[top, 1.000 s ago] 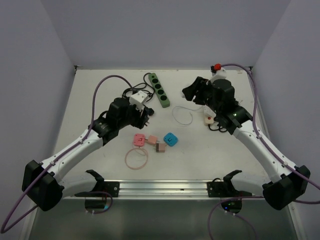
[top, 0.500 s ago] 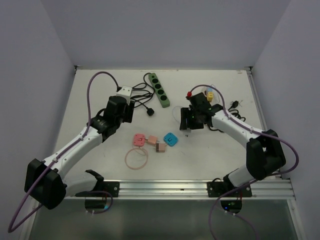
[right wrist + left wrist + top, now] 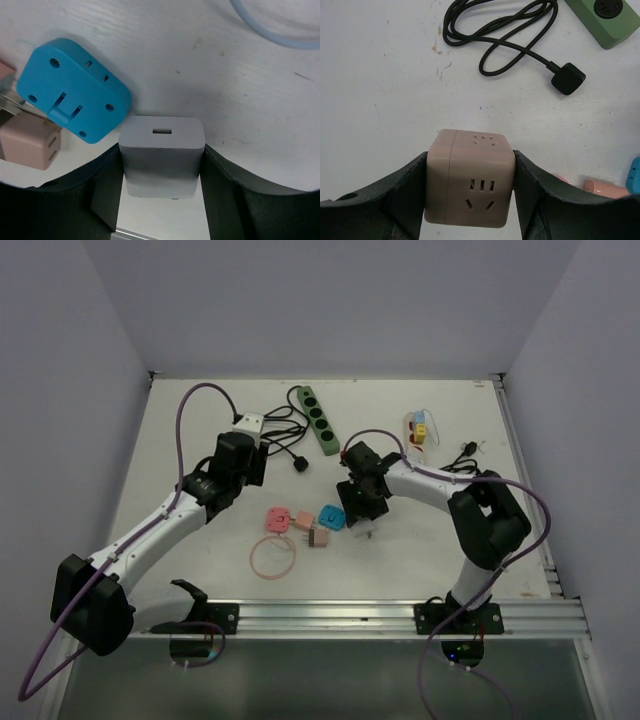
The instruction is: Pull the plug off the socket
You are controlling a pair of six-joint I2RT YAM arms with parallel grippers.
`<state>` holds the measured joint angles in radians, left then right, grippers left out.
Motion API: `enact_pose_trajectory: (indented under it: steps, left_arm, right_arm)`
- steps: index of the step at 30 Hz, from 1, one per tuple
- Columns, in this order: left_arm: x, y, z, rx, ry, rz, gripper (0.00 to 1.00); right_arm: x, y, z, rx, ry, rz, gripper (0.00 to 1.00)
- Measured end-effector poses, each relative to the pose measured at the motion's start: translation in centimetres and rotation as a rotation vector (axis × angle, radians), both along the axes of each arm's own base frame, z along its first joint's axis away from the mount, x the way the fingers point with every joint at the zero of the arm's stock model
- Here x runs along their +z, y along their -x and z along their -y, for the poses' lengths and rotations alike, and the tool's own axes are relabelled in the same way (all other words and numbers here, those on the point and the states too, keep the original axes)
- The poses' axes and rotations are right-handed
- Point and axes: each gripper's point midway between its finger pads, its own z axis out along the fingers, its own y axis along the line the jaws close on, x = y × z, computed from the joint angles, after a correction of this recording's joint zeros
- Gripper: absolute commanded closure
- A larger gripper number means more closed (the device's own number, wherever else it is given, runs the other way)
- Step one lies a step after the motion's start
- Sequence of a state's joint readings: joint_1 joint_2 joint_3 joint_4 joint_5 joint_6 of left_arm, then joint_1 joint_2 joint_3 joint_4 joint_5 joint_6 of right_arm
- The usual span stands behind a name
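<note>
My right gripper will next slide the charger, off the cube, against the blue adapter toward the pink adapters, then release it.
My left gripper (image 3: 469, 197) is shut on a beige cube socket (image 3: 469, 180), gripped by two opposite sides, and nothing is plugged into its visible faces. In the top view the cube (image 3: 249, 424) sits at the left gripper (image 3: 247, 440) at back left. A black plug (image 3: 568, 80) on a coiled black cable (image 3: 500, 35) lies apart on the table (image 3: 300, 464). My right gripper (image 3: 162, 172) is shut on a grey USB charger block (image 3: 162, 152), low over the table centre (image 3: 364, 520).
A blue adapter (image 3: 75, 90) lies right beside the charger, with a pink adapter (image 3: 30, 142) past it. A green power strip (image 3: 318, 420) lies at the back. A pink ring (image 3: 272, 558) and pink block (image 3: 277, 520) lie in front. Small plugs (image 3: 418, 430) sit back right.
My right arm has swung from the back right down to the table centre, next to the blue adapter. My left gripper drew back left with the cube, then held still.
</note>
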<state>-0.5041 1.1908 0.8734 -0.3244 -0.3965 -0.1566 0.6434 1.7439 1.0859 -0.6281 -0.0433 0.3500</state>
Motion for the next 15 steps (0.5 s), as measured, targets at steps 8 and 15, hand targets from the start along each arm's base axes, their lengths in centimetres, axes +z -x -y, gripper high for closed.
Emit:
enact_pose_trajectory:
  steps: [8, 15]
  left_arm:
    - [-0.1, 0.0, 0.0, 0.001, -0.002, -0.004, 1.00]
    - [-0.2, -0.1, -0.7, 0.029, -0.001, -0.008, 1.00]
  right_arm:
    - [0.1, -0.6, -5.3, 0.081, -0.039, 0.018, 0.94]
    - [0.5, -0.6, -10.7, 0.114, -0.136, 0.048, 0.67]
